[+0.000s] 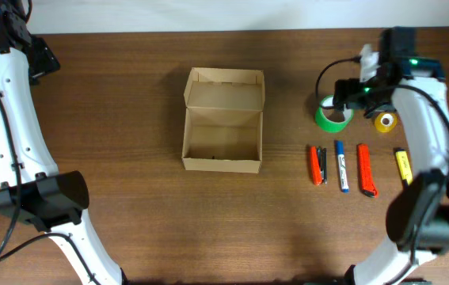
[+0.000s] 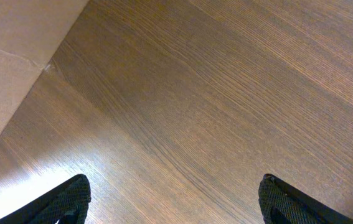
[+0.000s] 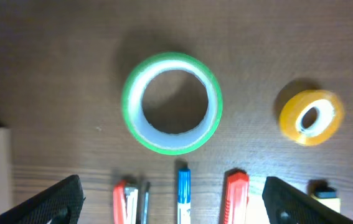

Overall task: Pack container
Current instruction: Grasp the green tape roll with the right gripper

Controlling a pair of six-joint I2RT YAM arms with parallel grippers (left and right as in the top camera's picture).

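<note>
My right gripper hovers over the green roll's hole. It lowers and shifts onto the green roll's rim toward the small yellow tape roll (image 1: 385, 121) next.
The container (image 1: 222, 119), a tan cardboard box with its flap lid open to the back, sits mid-table and looks empty. A green tape roll (image 1: 332, 115) (image 3: 172, 102) and a small yellow tape roll (image 1: 385, 121) (image 3: 311, 117) lie to its right. In front of them lie a red pen with a black one (image 1: 317, 165) (image 3: 126, 200), a blue marker (image 1: 341, 166) (image 3: 183, 190), an orange cutter (image 1: 367, 169) (image 3: 236, 194) and a yellow cutter (image 1: 403, 165) (image 3: 322, 189). My right gripper (image 3: 174, 199) is open, hovering above the green roll. My left gripper (image 2: 175, 198) is open over bare table at the far left.
The wooden table (image 1: 129, 214) carries everything. A corner of cardboard (image 2: 14, 56) shows at the left of the left wrist view. The left arm's base (image 1: 42, 198) stands at the front left, the right arm's base (image 1: 331, 283) at the front right.
</note>
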